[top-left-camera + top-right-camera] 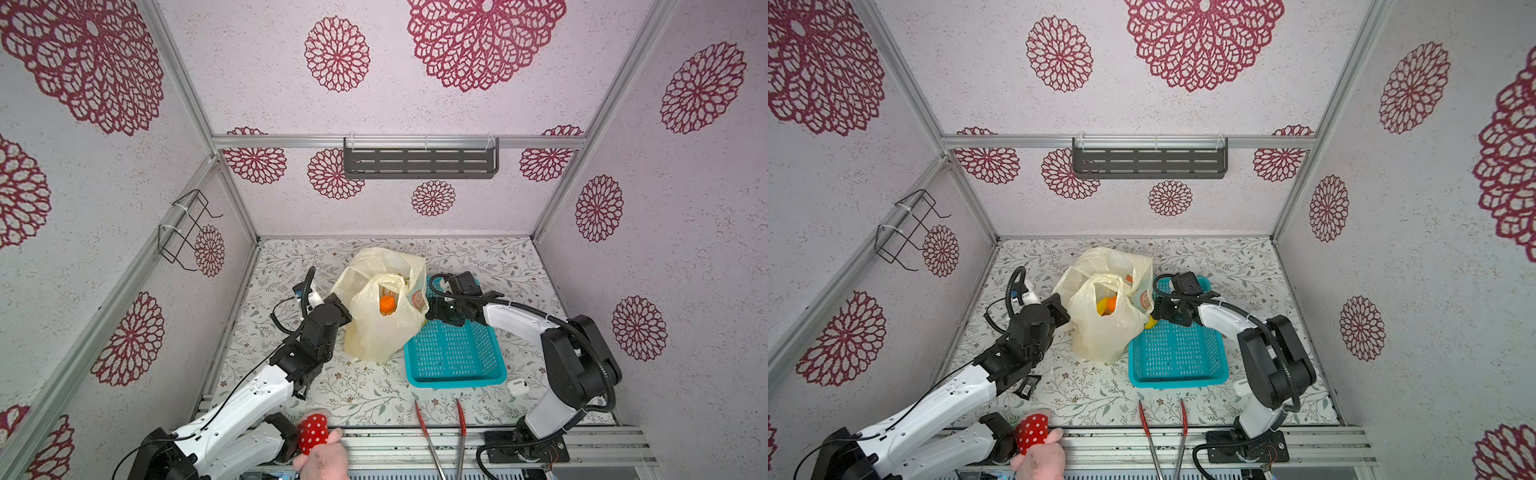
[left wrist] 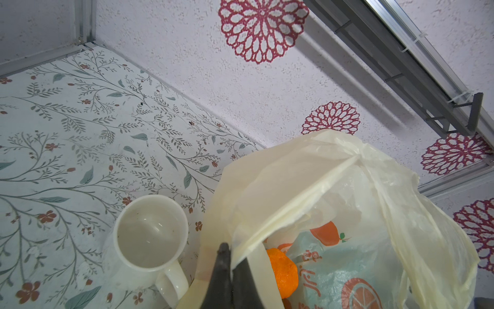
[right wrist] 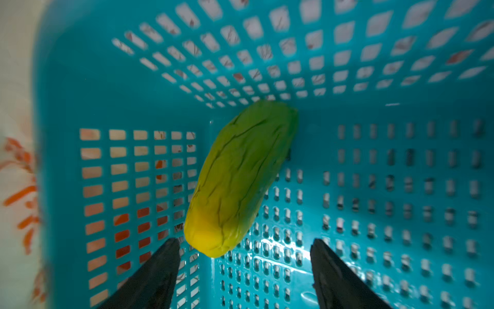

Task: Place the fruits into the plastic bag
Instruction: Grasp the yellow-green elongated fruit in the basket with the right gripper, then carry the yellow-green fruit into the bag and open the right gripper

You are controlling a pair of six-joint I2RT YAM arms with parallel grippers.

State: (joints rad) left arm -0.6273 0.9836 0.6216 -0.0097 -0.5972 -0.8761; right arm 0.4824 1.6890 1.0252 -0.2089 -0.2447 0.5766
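The fruit in the teal basket points lengthwise between my wide-open fingers. I need to lower my right gripper next into the basket around the fruit's yellow half (image 1: 1150, 322) (image 3: 218, 208) and close it.
The pale-yellow plastic bag (image 1: 374, 336) (image 1: 1096, 338) stands open mid-table, with an orange (image 1: 387, 305) (image 2: 283, 270) and a yellow fruit (image 1: 1101, 308) inside. My left gripper (image 1: 347, 318) (image 2: 227, 267) is shut on the bag's (image 2: 347, 187) rim, holding its mouth up. My right gripper (image 1: 428, 316) (image 3: 245, 240) reaches into the teal basket with its jaws wide apart. A long green-and-yellow fruit (image 3: 240, 176) (image 1: 1149, 322) lies in the basket's corner, just ahead of the open fingers (image 3: 160, 267), untouched.
The teal perforated basket (image 1: 453, 357) (image 1: 1177, 357) sits right of the bag, touching it. A white mug (image 2: 149, 232) stands beside the bag's left. Red-handled tongs (image 1: 440, 432), a white earbud case (image 1: 517, 386) and a pink plush toy with a red dotted part are at the front edge.
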